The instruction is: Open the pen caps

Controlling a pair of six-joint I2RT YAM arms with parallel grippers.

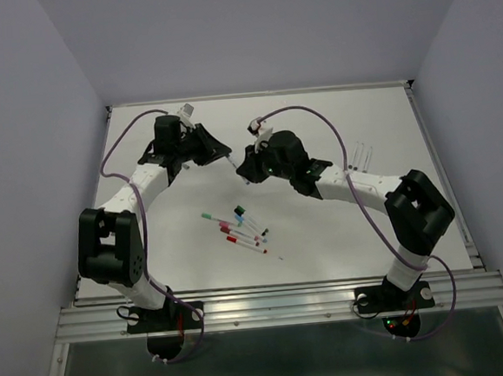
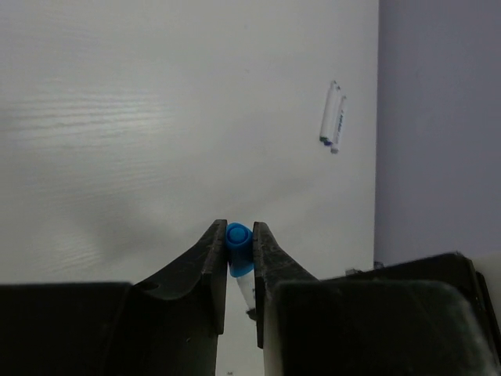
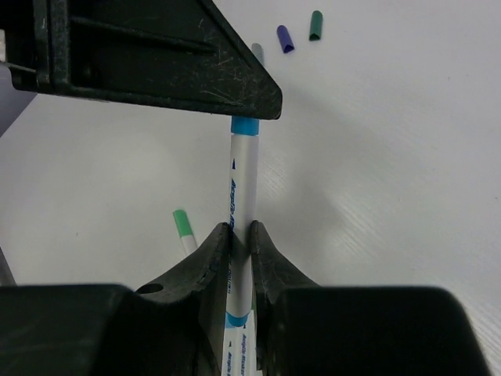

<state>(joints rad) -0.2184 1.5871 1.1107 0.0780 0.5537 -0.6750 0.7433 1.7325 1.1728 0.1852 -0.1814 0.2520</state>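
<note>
My left gripper moves off the body of the pen next, to the left in the top view and down. It then releases beside the loose caps, which lie below it there.
A white-barrelled pen with a blue cap is held in the air between both grippers above the table's middle (image 1: 235,161). My left gripper (image 2: 239,235) is shut on the blue cap (image 2: 239,239), with the white barrel (image 2: 246,288) running away below it. My right gripper (image 3: 239,231) is shut on the pen's barrel (image 3: 243,180). The barrel's blue end (image 3: 245,126) meets the left gripper's black finger (image 3: 156,55). In the top view the left gripper (image 1: 223,153) and right gripper (image 1: 246,167) face each other closely.
Several capped pens (image 1: 238,233) lie in a loose cluster on the white table (image 1: 325,234) in front of the grippers. A few white pens (image 1: 362,155) lie at the right, also in the left wrist view (image 2: 333,116). Loose purple (image 3: 285,38) and green (image 3: 315,25) caps and a green-capped pen (image 3: 183,227) lie below.
</note>
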